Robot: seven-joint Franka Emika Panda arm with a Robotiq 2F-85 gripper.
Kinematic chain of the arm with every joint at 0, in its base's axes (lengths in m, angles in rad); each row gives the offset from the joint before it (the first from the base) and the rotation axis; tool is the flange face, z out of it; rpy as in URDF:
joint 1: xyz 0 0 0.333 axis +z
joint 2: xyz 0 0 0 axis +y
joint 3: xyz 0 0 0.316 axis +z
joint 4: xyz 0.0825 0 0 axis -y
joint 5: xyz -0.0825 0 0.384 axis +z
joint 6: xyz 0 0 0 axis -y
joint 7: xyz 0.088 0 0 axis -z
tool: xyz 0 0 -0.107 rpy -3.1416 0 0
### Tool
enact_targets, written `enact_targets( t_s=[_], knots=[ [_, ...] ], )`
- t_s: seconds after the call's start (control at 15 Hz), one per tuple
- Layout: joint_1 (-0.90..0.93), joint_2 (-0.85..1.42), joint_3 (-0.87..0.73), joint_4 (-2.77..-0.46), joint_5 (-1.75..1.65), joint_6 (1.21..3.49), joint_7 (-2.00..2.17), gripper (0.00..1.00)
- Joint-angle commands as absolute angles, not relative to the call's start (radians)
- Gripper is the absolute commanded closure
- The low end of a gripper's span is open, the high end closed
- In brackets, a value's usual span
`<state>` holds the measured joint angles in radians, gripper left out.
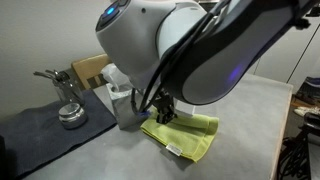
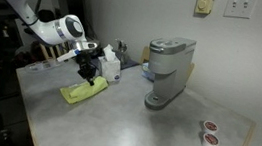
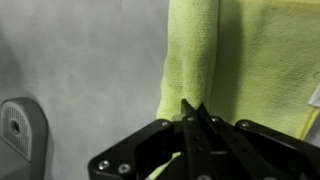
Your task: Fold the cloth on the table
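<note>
The cloth's tagged edge (image 1: 174,151) (image 3: 314,100) is to the right of my gripper in the wrist view. My gripper should next gently move the cloth's still-raised fold toward that edge and let go.
The lime cloth (image 1: 190,137) lies on the light-grey table (image 1: 250,120), partly doubled over, with a raised ridge running away from my jaws in the wrist view (image 3: 195,45). Its white tag (image 3: 315,95) shows at the right edge. My gripper (image 3: 196,108) is shut, its fingertips pinching the near end of that ridge. In both exterior views the gripper (image 1: 163,113) (image 2: 90,75) sits low over the cloth's (image 2: 81,93) edge. The cloth under the fingers is partly hidden.
A dark grey mat (image 1: 40,128) with a metal piece (image 1: 70,115) lies beside the cloth. A grey-white object (image 1: 122,100) stands close behind the gripper. A coffee machine (image 2: 166,72) and two pods (image 2: 209,134) stand further along the table (image 2: 134,129).
</note>
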<state>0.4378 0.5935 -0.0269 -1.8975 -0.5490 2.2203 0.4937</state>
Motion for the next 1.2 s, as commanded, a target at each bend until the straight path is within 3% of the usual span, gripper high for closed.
enact_targets(
  t_s=[0.0,0.53,1.13],
  knots=[
    [0.504,0.576,-0.073,-1.914,-0.690,2.140,0.634,0.99],
    [0.457,0.568,0.034,-1.902,-0.687,2.075,0.687,0.99],
    [0.384,0.537,0.093,-1.904,-0.549,2.214,0.598,0.99]
  ],
)
